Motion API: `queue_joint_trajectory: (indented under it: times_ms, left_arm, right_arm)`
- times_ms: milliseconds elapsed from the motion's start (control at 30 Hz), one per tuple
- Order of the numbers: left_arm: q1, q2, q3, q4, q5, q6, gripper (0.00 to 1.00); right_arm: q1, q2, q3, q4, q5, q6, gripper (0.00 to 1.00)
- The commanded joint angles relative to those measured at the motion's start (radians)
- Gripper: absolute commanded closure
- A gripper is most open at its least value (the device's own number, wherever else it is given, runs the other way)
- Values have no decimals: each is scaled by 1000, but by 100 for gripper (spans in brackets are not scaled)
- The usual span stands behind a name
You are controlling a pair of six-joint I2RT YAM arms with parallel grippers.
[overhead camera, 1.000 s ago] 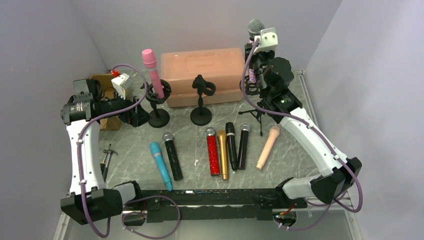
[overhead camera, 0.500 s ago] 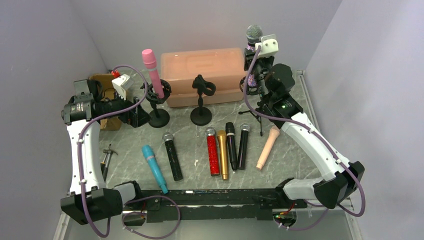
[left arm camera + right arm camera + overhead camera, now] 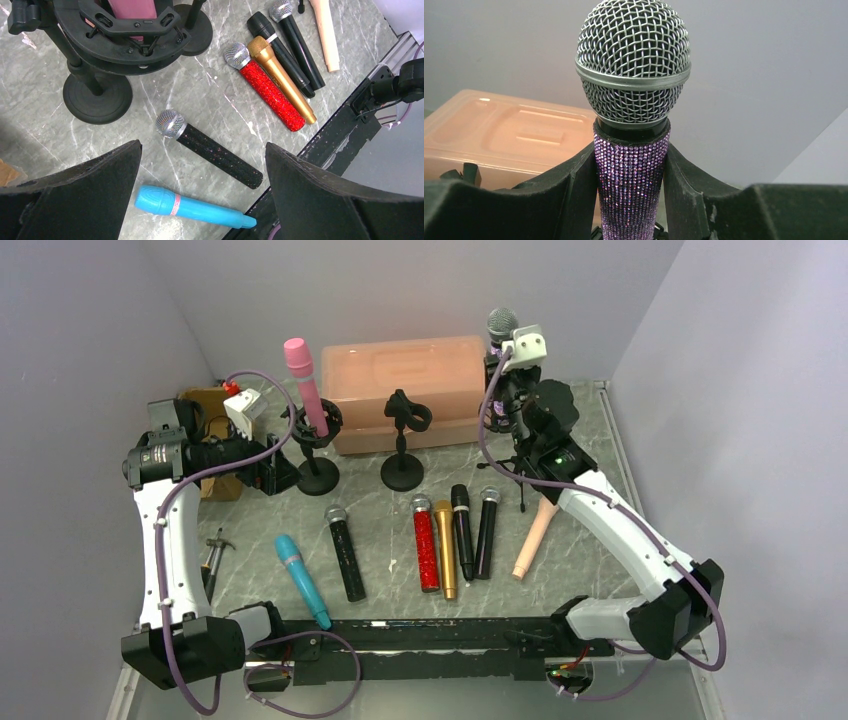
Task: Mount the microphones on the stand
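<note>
The small tripod stand's holder [image 3: 498, 423] is below my fingers, so my right gripper needs to lower the purple glitter microphone [image 3: 502, 324] down into that holder next and let it go.
My right gripper [image 3: 506, 390] is shut on the purple glitter microphone [image 3: 502, 324], holding it upright over the small tripod stand [image 3: 514, 470] at the back right. In the right wrist view both fingers [image 3: 579, 190] press its sparkling handle [image 3: 631, 175]. Whether its lower end sits in the holder is hidden. My left gripper [image 3: 282, 472] hangs open beside the left stand [image 3: 318, 476], which holds the pink microphone [image 3: 303, 380]. The middle stand [image 3: 403, 445] has an empty clip. On the table lie teal [image 3: 195, 207], black glitter [image 3: 210, 148], red glitter [image 3: 426, 545], gold [image 3: 446, 550], two black [image 3: 462, 530] and peach [image 3: 536, 534] microphones.
A peach plastic box [image 3: 405, 375] stands against the back wall behind the stands. A brown cardboard piece [image 3: 203, 405] and a small tool [image 3: 213, 560] are at the left. A black rail [image 3: 430, 635] runs along the front edge. Walls close in on both sides.
My right gripper has shifted slightly left and down with the purple microphone. The teal microphone has rolled to the left on the table. My left arm has stayed still.
</note>
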Motion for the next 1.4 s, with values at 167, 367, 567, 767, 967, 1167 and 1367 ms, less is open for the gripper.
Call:
queue_joint_trajectory:
  times_ms: [167,367,567,767,967,1167,1367]
  left_arm:
    - [-3,-6,-2,12,7,22,1]
    - [-2,-7,-3,12,0,23,1]
    - [-4,-12,-10,19,-4,19,1]
    - [-3,-12,-12,23,-4,14,1]
    - [-3,-9,-7,21,-7,17,1]
    - [-3,-12,-9,23,-9,21,1]
    - [-3,-7,-15,30,-4,18,1]
  right_arm:
    - [-16,-64,-126,191,108,-3,100]
    - [-30,-70,-169,229,150,-8,100]
    - [-31,-64,-165,211,193,5,100]
    - [-32,-72,-196,223,229,41,100]
    - [-31,-51,-218,195,213,70,100]
    - [-31,-43,-260,189,202,72,100]
    - [-31,-50,-312,151,195,113,100]
